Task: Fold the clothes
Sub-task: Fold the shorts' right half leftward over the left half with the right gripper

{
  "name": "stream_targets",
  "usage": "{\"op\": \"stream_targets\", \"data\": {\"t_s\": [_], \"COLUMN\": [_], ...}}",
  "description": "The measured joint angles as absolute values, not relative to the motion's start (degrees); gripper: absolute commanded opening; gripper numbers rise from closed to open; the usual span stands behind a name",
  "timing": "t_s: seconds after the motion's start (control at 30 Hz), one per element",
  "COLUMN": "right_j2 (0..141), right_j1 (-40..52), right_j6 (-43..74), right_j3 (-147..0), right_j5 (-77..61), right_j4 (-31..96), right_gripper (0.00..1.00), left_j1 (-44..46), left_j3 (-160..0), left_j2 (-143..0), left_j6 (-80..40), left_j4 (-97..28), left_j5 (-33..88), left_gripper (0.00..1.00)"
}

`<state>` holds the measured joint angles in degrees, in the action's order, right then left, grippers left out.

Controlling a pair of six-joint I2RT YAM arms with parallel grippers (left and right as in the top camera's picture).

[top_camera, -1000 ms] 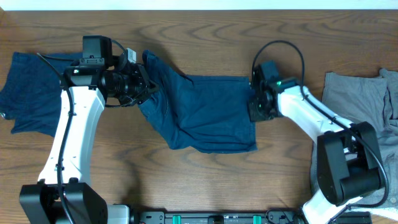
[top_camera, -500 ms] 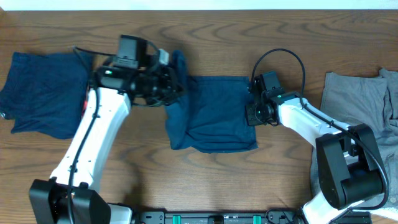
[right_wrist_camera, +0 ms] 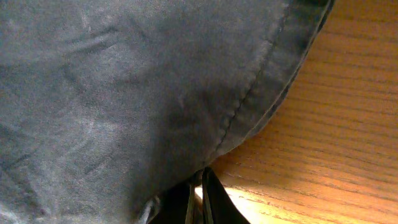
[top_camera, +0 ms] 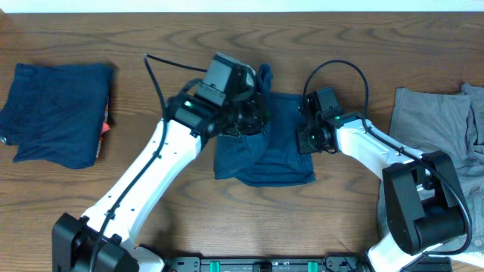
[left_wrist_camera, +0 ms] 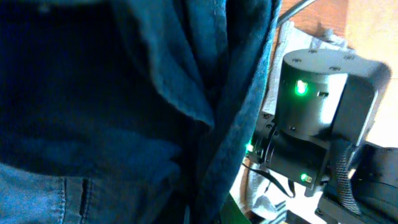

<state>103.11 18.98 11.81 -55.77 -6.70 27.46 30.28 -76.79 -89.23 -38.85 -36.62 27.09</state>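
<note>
My left gripper holds the lifted fold, still short of the garment's edge by my right gripper. It needs to move toward that edge and down next.
A blue denim garment [top_camera: 278,162] lies in the middle of the table, partly doubled over. My left gripper [top_camera: 255,115] is over its left half and holds a lifted fold of it; the bunched end [top_camera: 263,75] sticks up beside the wrist. In the left wrist view the blue cloth [left_wrist_camera: 124,93] fills the left and middle of the frame and hides the fingers. My right gripper [top_camera: 304,137] is at the garment's right edge. In the right wrist view its fingers [right_wrist_camera: 200,193] are closed together at the hem [right_wrist_camera: 249,106], low on the wood.
A folded dark blue garment [top_camera: 57,113] with a red tag [top_camera: 106,127] lies at the far left. A pile of grey clothes [top_camera: 435,128] lies at the right edge. The right arm's wrist [left_wrist_camera: 317,118] shows close in the left wrist view.
My left arm has swept right, carrying the garment's left part over its middle. The cloth's footprint has shrunk towards the right gripper, which has stayed put.
</note>
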Motion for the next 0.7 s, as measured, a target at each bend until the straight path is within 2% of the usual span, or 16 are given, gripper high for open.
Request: {"op": "stream_targets", "data": {"t_s": [0.2,0.27,0.3,0.33,0.43,0.57,0.7], "right_j2": [103.11,103.11,103.11,103.11,102.94,102.59,101.01], "right_j1": [18.98,18.98,18.98,19.0,19.09,18.06,13.19], "right_j6": [11.97,12.1,12.29,12.58,12.78,13.19,13.47], "right_j3": [-55.77,-55.77,-55.77,-55.77,-55.9,-57.52,-62.74], "right_j5": [-7.01,-7.03,-7.07,-7.27,-7.99,-6.2,-0.99], "right_j4": [27.86,27.88,27.9,27.9,28.95,37.6,47.51], "right_gripper": [0.05,0.09,0.15,0.17,0.15,0.15,0.18], "left_j1": [34.65,35.59,35.94,36.27,36.84,36.69,34.37], "left_j3": [-76.79,-76.79,-76.82,-76.79,-76.79,-76.79,-76.79], "left_j2": [-90.32,-91.33,-91.85,-92.44,-93.47,-93.54,-93.54], "left_j6": [-40.91,-41.43,-41.76,-41.93,-42.85,-42.83,-41.04], "left_j4": [-36.47,-35.73,-35.33,-34.94,-33.82,-31.66,-30.06], "left_j5": [22.11,21.41,21.12,20.86,20.6,20.58,20.58], "left_gripper": [0.06,0.07,0.13,0.17,0.25,0.28,0.3]}}
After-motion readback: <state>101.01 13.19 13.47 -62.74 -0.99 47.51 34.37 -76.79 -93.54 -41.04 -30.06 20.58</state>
